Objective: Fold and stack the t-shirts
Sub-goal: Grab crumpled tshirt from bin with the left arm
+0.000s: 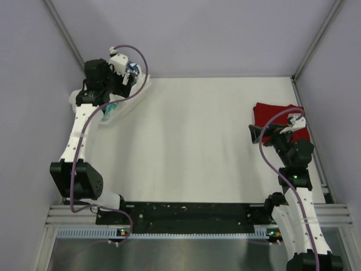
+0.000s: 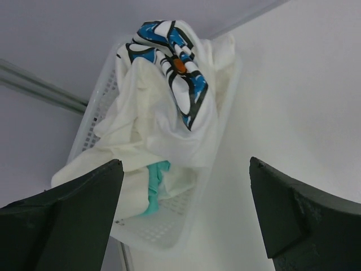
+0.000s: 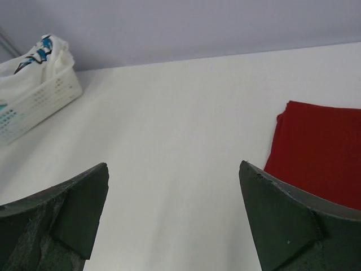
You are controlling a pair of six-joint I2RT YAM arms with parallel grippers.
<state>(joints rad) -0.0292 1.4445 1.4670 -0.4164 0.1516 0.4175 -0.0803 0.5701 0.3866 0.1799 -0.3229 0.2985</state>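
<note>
The white shirt's blue graphic is below and outward, uppermost in the basket (image 2: 163, 231), so my left gripper will next move down and outward onto it and close.
A white lattice basket (image 2: 163, 231) at the table's far left holds crumpled t-shirts: a white one with a blue graphic (image 2: 180, 73) on top, a plain white one (image 2: 141, 118) and a teal one (image 2: 153, 186) underneath. My left gripper (image 2: 185, 164) is open and empty, hovering over the basket near the blue graphic. A folded red t-shirt (image 1: 273, 116) lies flat at the far right; it also shows in the right wrist view (image 3: 321, 147). My right gripper (image 3: 173, 165) is open and empty above bare table, just left of the red shirt.
The basket (image 1: 125, 107) stands against the left wall, partly under the left arm. It also shows far off in the right wrist view (image 3: 39, 96). Walls close in the table at the back and both sides. The white tabletop (image 1: 192, 141) lies between basket and red shirt.
</note>
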